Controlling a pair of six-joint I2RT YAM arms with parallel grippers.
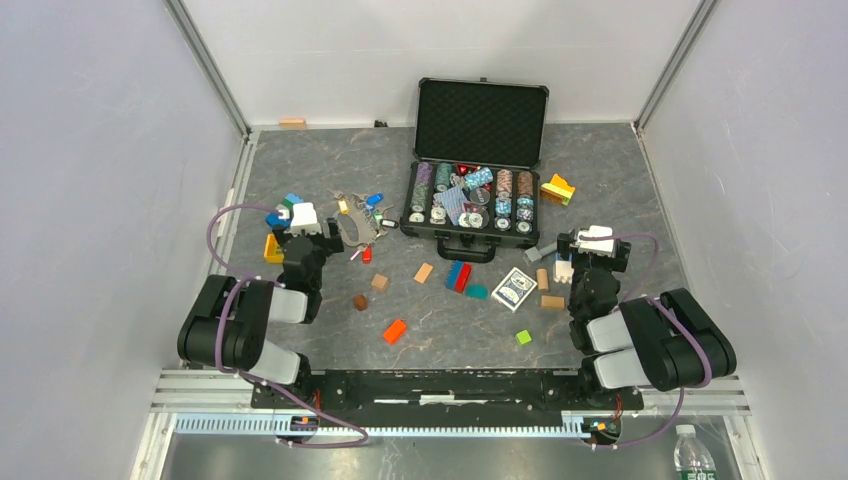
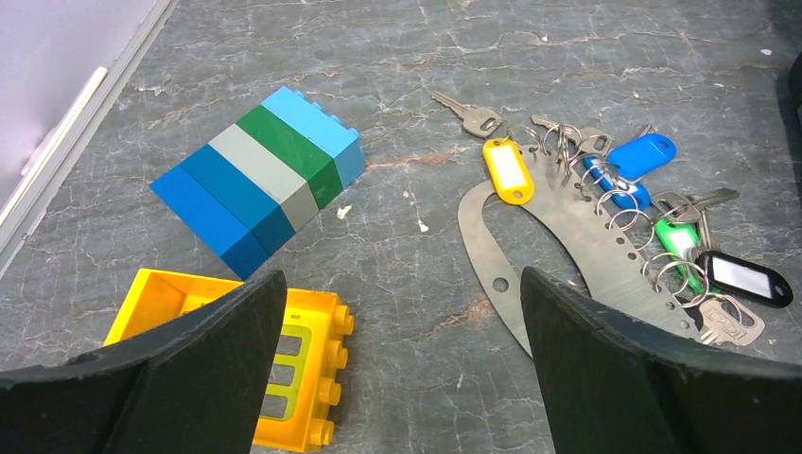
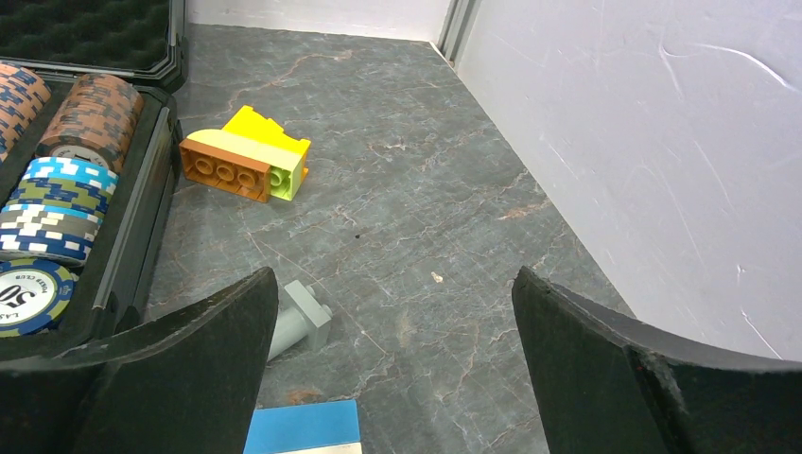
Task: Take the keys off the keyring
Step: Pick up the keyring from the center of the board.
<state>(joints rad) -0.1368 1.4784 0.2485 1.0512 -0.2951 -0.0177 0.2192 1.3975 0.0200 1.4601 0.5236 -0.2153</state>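
Next, my left gripper will move outward, to the right in the top view, and down onto the wire keyrings, as they bunch between the yellow (image 2: 508,170) and blue tags.
The keys lie left of the table's centre (image 1: 357,225). In the left wrist view they are silver keys with yellow (image 2: 508,170), blue (image 2: 641,154), green (image 2: 677,236) and black (image 2: 747,277) tags. Each hangs by a small wire keyring (image 2: 560,140) from a curved steel plate (image 2: 567,260) with a row of holes. My left gripper (image 2: 402,284) is open and empty above the table, just left of the plate; it also shows in the top view (image 1: 305,228). My right gripper (image 3: 393,279) is open and empty at the right (image 1: 585,250), far from the keys.
A blue-green-grey block stack (image 2: 260,175) and a yellow block (image 2: 293,378) lie by my left fingers. An open poker-chip case (image 1: 482,120) stands at the back centre. A card deck (image 1: 515,288), loose blocks, a grey peg (image 3: 298,322) and an orange-yellow block (image 3: 246,161) lie around.
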